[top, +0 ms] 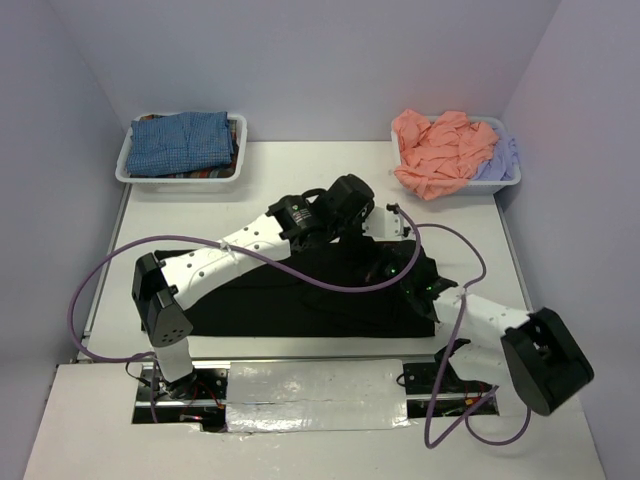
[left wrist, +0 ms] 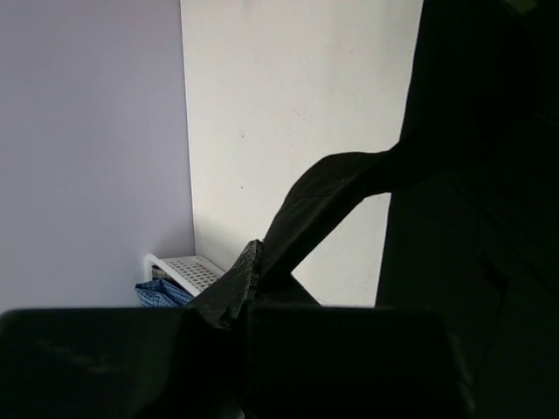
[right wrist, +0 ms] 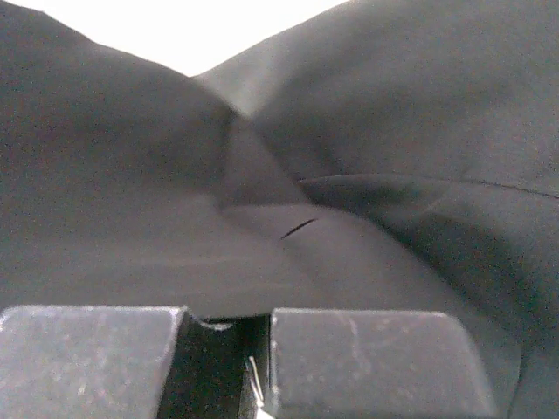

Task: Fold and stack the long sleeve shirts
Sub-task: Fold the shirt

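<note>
I will next move my left gripper back and down over the shirt's near middle and release the fold there, because its piece of cloth sticks out past the shirt's far edge.
A large black shirt (top: 290,295) lies spread across the near middle of the table. My left gripper (top: 350,203) is at the shirt's far edge, shut on a fold of it. In the left wrist view the gripper (left wrist: 236,316) pinches a strip of black cloth (left wrist: 332,188) that stretches up and to the right, lifted off the table. My right gripper (top: 393,263) is low over the shirt's right part. In the right wrist view its jaws (right wrist: 229,321) stand nearly together on a pinch of black cloth (right wrist: 393,131), which fills that view.
A white bin (top: 124,166) at the back left holds a folded blue-checked shirt (top: 182,142), also seen in the left wrist view (left wrist: 162,294). A white bin (top: 508,181) at the back right holds a crumpled salmon-pink shirt (top: 440,150) and a lavender one (top: 502,158). Purple cables loop around both arms.
</note>
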`<state>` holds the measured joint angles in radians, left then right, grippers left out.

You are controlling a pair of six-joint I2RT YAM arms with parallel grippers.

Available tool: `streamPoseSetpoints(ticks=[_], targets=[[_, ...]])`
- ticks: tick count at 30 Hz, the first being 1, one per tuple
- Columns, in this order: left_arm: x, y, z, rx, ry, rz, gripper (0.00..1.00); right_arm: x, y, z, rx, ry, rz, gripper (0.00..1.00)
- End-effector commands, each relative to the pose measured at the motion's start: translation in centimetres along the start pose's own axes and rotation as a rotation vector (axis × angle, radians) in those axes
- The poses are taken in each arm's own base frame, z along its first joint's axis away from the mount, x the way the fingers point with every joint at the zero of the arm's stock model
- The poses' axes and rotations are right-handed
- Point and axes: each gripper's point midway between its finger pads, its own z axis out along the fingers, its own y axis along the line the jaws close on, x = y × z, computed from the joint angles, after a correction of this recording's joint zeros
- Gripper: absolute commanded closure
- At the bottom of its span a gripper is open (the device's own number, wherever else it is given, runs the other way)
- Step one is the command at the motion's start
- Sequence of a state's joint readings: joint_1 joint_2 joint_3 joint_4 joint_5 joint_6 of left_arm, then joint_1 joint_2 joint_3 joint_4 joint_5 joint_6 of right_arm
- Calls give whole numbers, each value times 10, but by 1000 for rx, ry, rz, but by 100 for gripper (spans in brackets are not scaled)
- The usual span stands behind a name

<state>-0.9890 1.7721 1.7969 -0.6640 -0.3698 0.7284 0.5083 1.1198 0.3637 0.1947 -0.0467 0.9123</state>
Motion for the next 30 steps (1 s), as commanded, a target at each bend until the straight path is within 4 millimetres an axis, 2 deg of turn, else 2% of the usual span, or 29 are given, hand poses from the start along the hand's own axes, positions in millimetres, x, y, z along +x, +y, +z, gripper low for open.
streamPoseSetpoints(ticks=[1, 2, 4, 7, 10, 12, 13, 15, 16, 17, 18, 19, 20, 24, 28, 29, 30], targets=[[-7, 2, -7, -3, -30, -40, 100, -17, 16, 15, -10, -55, 93, 100], [-10, 4, -9, -3, -41, -50, 100, -13, 6, 21, 34, -48, 121, 100], [-12, 3, -11, 9, -49, -52, 99, -13, -1, 24, 62, -55, 154, 100], [-12, -6, -15, 59, -57, -67, 100, -16, -1, 27, 56, -82, 208, 100], [-6, -33, -18, 178, -54, -75, 100, -19, 0, 26, 68, -81, 191, 100], [0, -52, -19, 255, -40, -82, 100, -22, 8, 22, 61, -73, 168, 100], [6, -62, -21, 296, -16, -88, 100, -17, 2, 19, 97, -45, 146, 100], [11, -78, -23, 356, -2, -95, 100, -21, 8, 9, 107, -38, 131, 97], [15, -86, -25, 384, 19, -106, 100, -10, -8, 1, 190, 10, 130, 93], [17, -90, -26, 398, 29, -112, 100, -11, -7, -7, 201, 14, 132, 87], [18, -94, -26, 411, 38, -111, 100, -11, -6, -13, 210, 26, 135, 78], [20, -96, -26, 417, 48, -114, 100, -3, -17, -22, 260, 62, 133, 76], [22, -99, -27, 427, 61, -112, 100, -5, -13, -32, 246, 57, 130, 75], [24, -110, -27, 464, 83, -113, 100, -4, -19, -64, 263, 58, 125, 65], [16, -141, -35, 592, 55, -65, 96, -14, -29, -97, 293, 20, 125, 62], [12, -157, -41, 658, 42, -40, 96, -23, -30, -103, 304, -6, 134, 62], [11, -166, -41, 682, 43, -17, 95, -22, -37, -110, 335, -4, 130, 62]])
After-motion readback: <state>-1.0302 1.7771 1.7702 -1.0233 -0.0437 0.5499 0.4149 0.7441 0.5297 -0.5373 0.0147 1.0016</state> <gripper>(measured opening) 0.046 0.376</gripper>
